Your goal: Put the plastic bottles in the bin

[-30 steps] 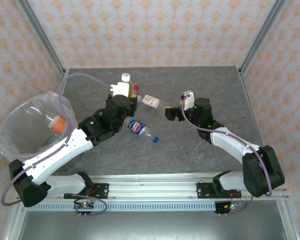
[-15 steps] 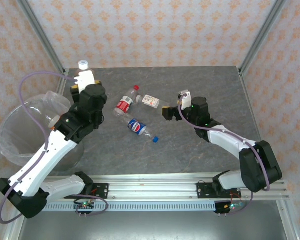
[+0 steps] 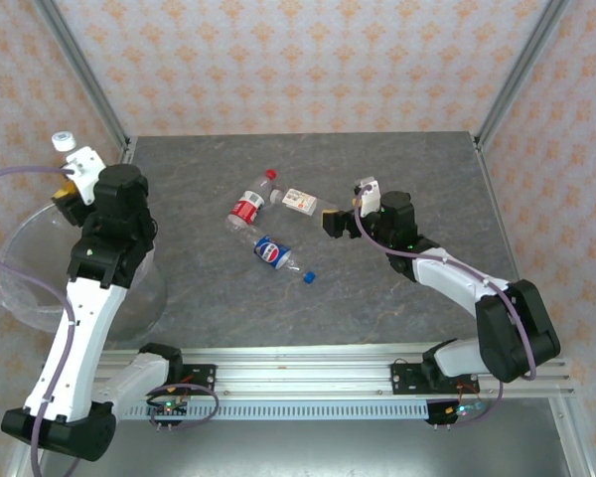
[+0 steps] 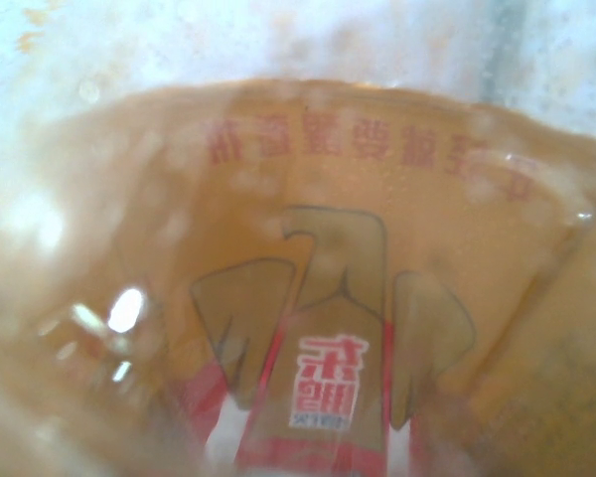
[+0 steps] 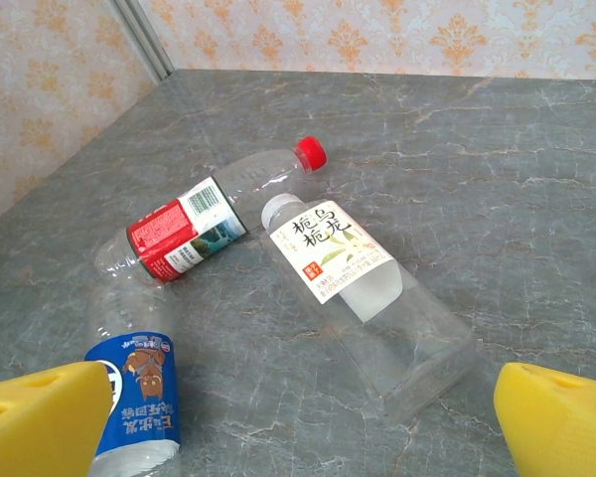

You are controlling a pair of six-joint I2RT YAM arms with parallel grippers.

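Note:
The white-capped bottle still hangs out at the bin's far rim, so my left gripper needs to swing back over the bin's opening [image 3: 46, 260] next and then release the bottle.
My left gripper [image 3: 74, 177] is raised over the far rim of the bin [image 3: 20, 260], a round bin lined with a clear bag, and is shut on a white-capped plastic bottle [image 3: 70, 149]. In the left wrist view that bottle [image 4: 328, 378] is a blurred amber close-up with red and white print. Three more bottles lie mid-table: red label [image 3: 246, 207], white label [image 3: 300, 201], blue label [image 3: 273, 251]. My right gripper [image 3: 333, 221] stands open just right of the white-label bottle [image 5: 348, 268], with its yellow fingertips [image 5: 40, 407] wide apart. The red-label bottle [image 5: 189, 229] and blue-label bottle [image 5: 134, 397] lie to its left.
Metal frame posts [image 3: 84, 79] stand at the back corners before patterned walls. The grey tabletop [image 3: 417, 169] stretches bare behind and to the right of the bottles. The rail [image 3: 298, 378] with both arm bases runs along the near edge.
My left arm has swung left from the middle of the table to above the bin, carrying the white-capped bottle. The right arm has barely moved.

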